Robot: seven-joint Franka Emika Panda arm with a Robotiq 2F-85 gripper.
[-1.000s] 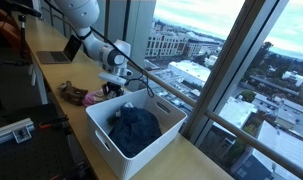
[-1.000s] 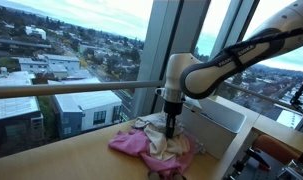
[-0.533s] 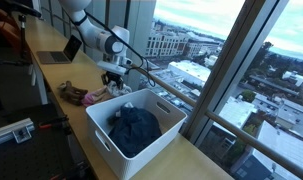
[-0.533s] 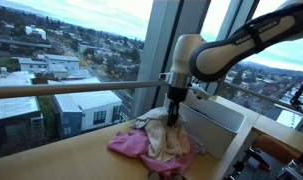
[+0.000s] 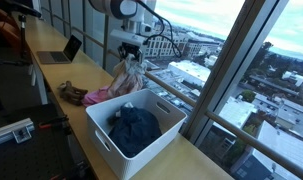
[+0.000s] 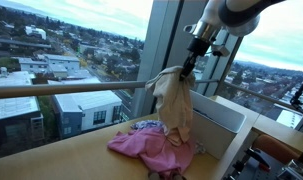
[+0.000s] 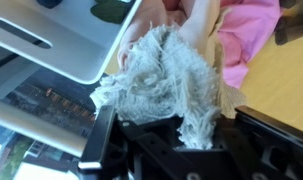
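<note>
The cloth hangs past the bin's rim, so my gripper should next go up, move over the white bin's opening (image 5: pixel 137 118) (image 7: pixel 83 28), which is below it beside the cloth, then go down and let go.
My gripper (image 5: pixel 129 50) (image 6: pixel 192 55) is shut on a beige, fuzzy cloth (image 6: pixel 174 100) and holds it high above the wooden counter. The cloth hangs down from the jaws (image 5: pixel 127 76); in the wrist view it (image 7: pixel 166 75) fills the middle and is pinched between the black fingers (image 7: pixel 106 140). Its lower end hangs just above a pink garment (image 6: pixel 146 146) that lies on the counter. A white bin (image 5: pixel 166 125) holding a dark blue garment (image 5: pixel 135 127) stands right beside the hanging cloth.
More clothes (image 5: pixel 79 95) lie on the counter past the bin. A laptop (image 5: pixel 63 50) sits further back. Tall windows (image 6: pixel 81 60) with a horizontal rail run along the counter's edge. A white bin's rim (image 7: pixel 61 55) shows in the wrist view.
The gripper has risen from the pile on the counter, lifting the beige cloth well up; the pink garment stays on the counter.
</note>
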